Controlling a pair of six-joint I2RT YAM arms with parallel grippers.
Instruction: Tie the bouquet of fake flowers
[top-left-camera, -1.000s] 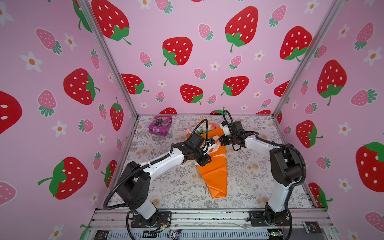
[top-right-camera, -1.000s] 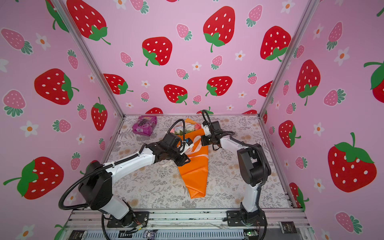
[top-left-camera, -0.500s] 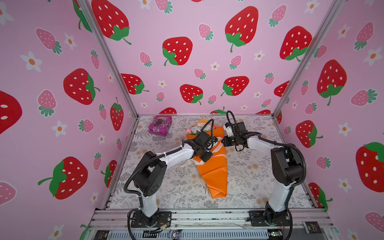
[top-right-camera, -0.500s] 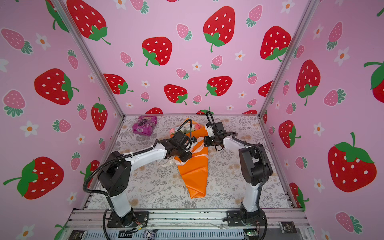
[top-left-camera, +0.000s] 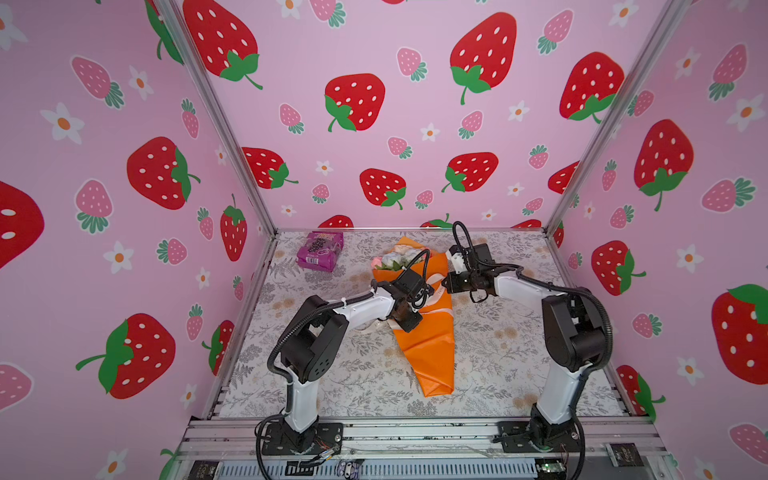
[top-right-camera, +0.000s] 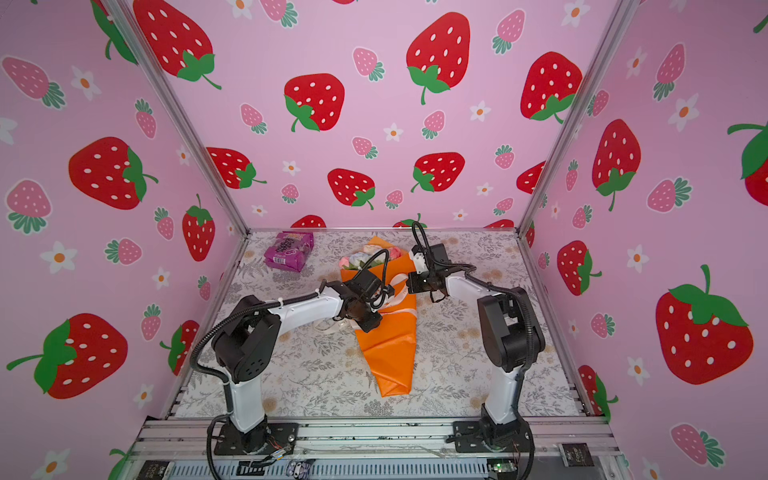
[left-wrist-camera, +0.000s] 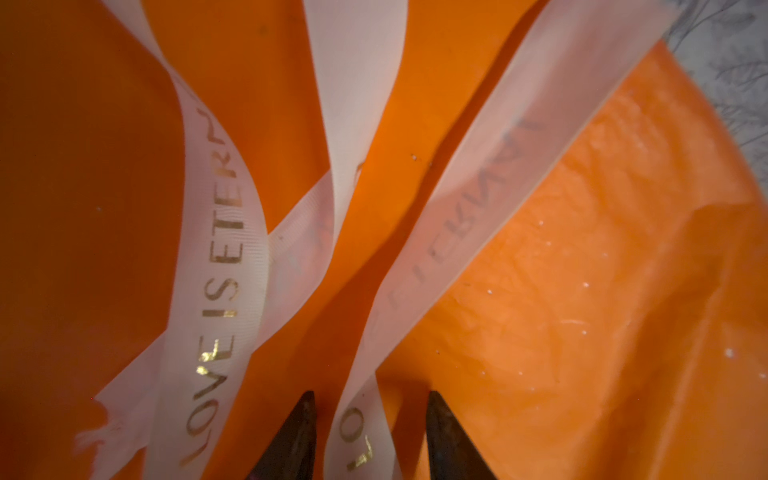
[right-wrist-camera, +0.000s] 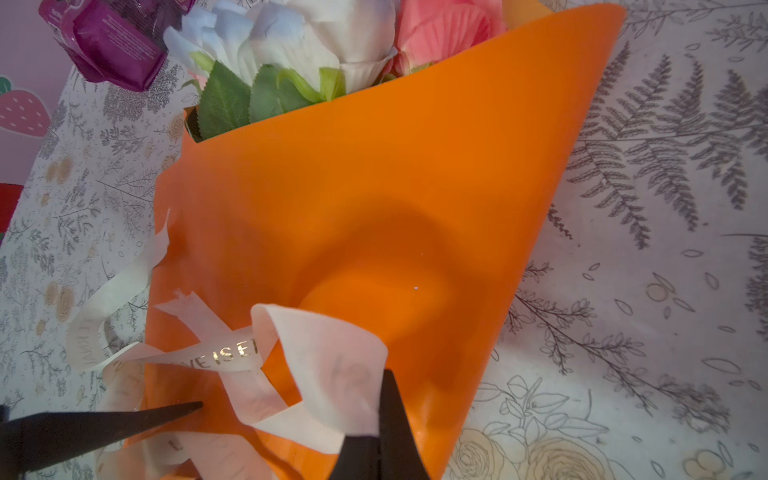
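Next, my right gripper draws back to the bare wrap (top-left-camera: 443, 301) beside the near crossing strand. It releases the ribbon loop there, because the loop still stands off the paper.
The bouquet of fake flowers (top-left-camera: 428, 345) (top-right-camera: 390, 353) lies on the table in its orange wrapping paper, with the pink and white heads (right-wrist-camera: 316, 37) toward the back wall. A cream printed ribbon (top-left-camera: 436, 291) (left-wrist-camera: 224, 270) (right-wrist-camera: 332, 374) crosses the wrap in loose loops. My left gripper (top-left-camera: 411, 324) (top-right-camera: 370, 324) (left-wrist-camera: 370, 419) hangs low over the wrap's left side, open, with one ribbon strand running untouched between its fingertips. My right gripper (top-left-camera: 445, 284) (top-right-camera: 409, 282) (right-wrist-camera: 384, 415) is at the wrap's right edge, shut on a ribbon loop.
A purple snack packet (top-left-camera: 319, 250) (top-right-camera: 289, 251) (right-wrist-camera: 112, 45) lies at the back left of the floral tablecloth (top-left-camera: 498, 353). Pink strawberry walls close in the left, back and right sides. A metal rail (top-left-camera: 415, 432) holding both arm bases runs along the front edge.
My left arm's elbow has swung in and its gripper has shifted slightly toward the front over the wrap. The right gripper has stayed in place, shut on the ribbon.
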